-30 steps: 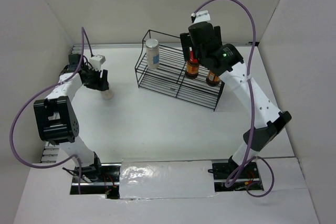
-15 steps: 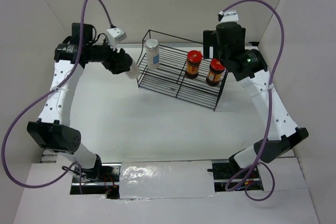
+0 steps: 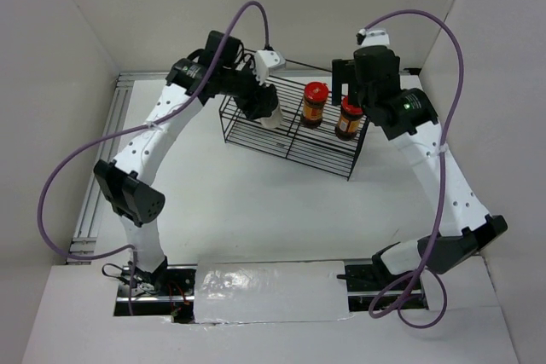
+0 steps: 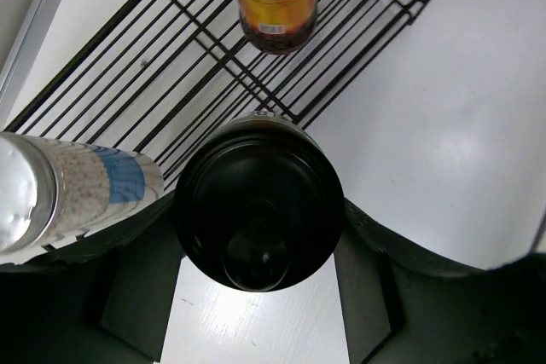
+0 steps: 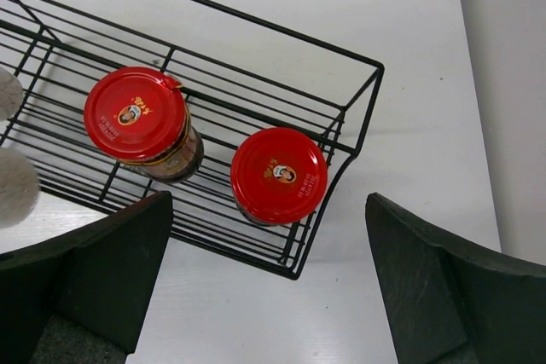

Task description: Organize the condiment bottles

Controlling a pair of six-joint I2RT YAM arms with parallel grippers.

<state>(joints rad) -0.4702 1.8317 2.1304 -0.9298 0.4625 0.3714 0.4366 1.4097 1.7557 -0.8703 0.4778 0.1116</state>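
I will next move my left gripper toward the nearest brown jar. Then it will lower the bottle onto the bare wires between the shaker [image 4: 81,187] and that jar.
My left gripper [image 3: 260,105] is shut on the black-capped whitish bottle [image 3: 272,116] and holds it over the left half of the black wire rack [image 3: 290,149]. In the left wrist view its black cap [image 4: 258,202] sits between my fingers [image 4: 136,287]. The white-capped pale shaker [image 4: 81,187] stands just left of it; the top view hides it behind the arm. Two brown jars with red lids [image 3: 316,101] [image 3: 348,117] stand in the rack's right half. My right gripper [image 3: 351,91] hovers open above them, with the jars [image 5: 136,117] [image 5: 279,175] below its fingers [image 5: 452,287].
The rack [image 5: 345,117] sits at the back middle of the white table [image 3: 256,202]. White walls close in on the left, back and right. A metal rail [image 3: 102,168] runs along the table's left edge. Purple cables loop above both arms.
My left arm has swung from the table's left side to over the rack, carrying the whitish bottle. My right gripper has drawn back from the red-lidded jars and is open above them.
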